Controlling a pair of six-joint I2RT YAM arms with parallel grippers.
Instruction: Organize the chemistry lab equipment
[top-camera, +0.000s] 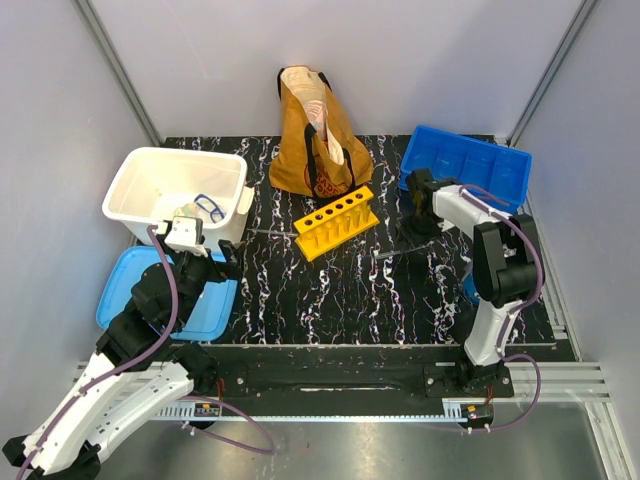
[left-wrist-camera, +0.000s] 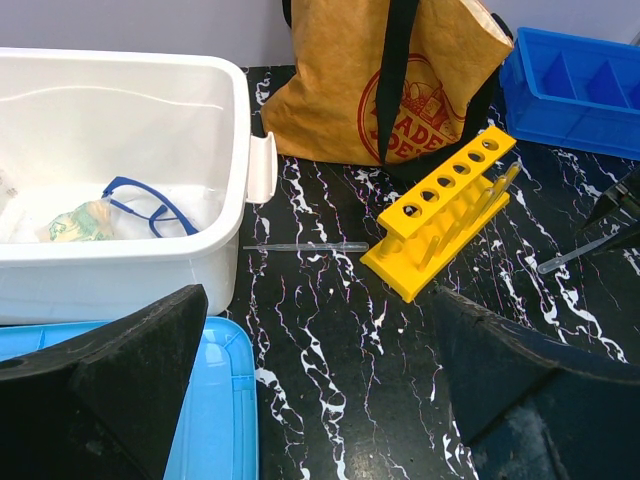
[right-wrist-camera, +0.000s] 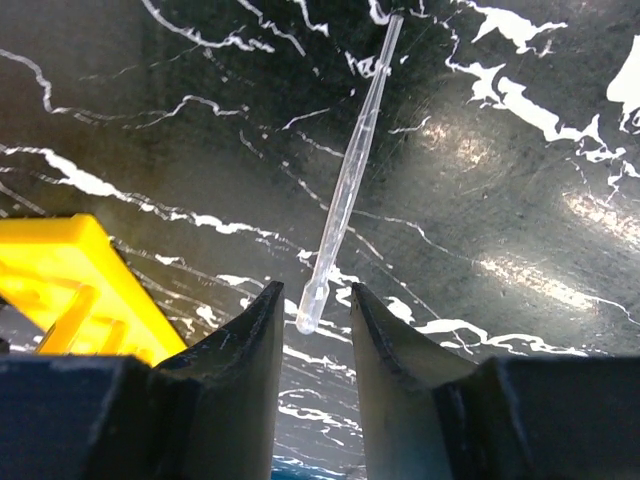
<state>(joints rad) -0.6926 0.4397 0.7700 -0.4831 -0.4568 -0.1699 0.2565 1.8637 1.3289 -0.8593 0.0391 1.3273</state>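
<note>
My right gripper comes down past the bulb end onto the pipette's thicker body (top-camera: 398, 251) (right-wrist-camera: 337, 226) next, as that part lies below the open fingers, just beyond the bulb.
The yellow test-tube rack (top-camera: 336, 222) (left-wrist-camera: 450, 210) (right-wrist-camera: 70, 290) lies mid-table in front of the tote bag. A thin clear pipette (right-wrist-camera: 345, 190) (left-wrist-camera: 580, 252) lies flat on the black marbled table right of the rack. My right gripper (right-wrist-camera: 317, 290) (top-camera: 410, 232) is low over it, closing. The pipette's bulb end sits between the fingertips with a gap on each side. A second clear pipette (left-wrist-camera: 305, 247) lies between the white bin and the rack. My left gripper (left-wrist-camera: 318, 300) (top-camera: 200, 255) hangs wide open over bare table by the bin, holding nothing.
A white bin (top-camera: 130, 180) (left-wrist-camera: 200, 260) at the back left holds blue-framed goggles (left-wrist-camera: 150, 205). A light blue lid (top-camera: 215, 310) (left-wrist-camera: 215, 420) lies in front of it. A mustard tote bag (top-camera: 315, 135) stands at the back, a blue divided tray (top-camera: 465, 165) at the back right.
</note>
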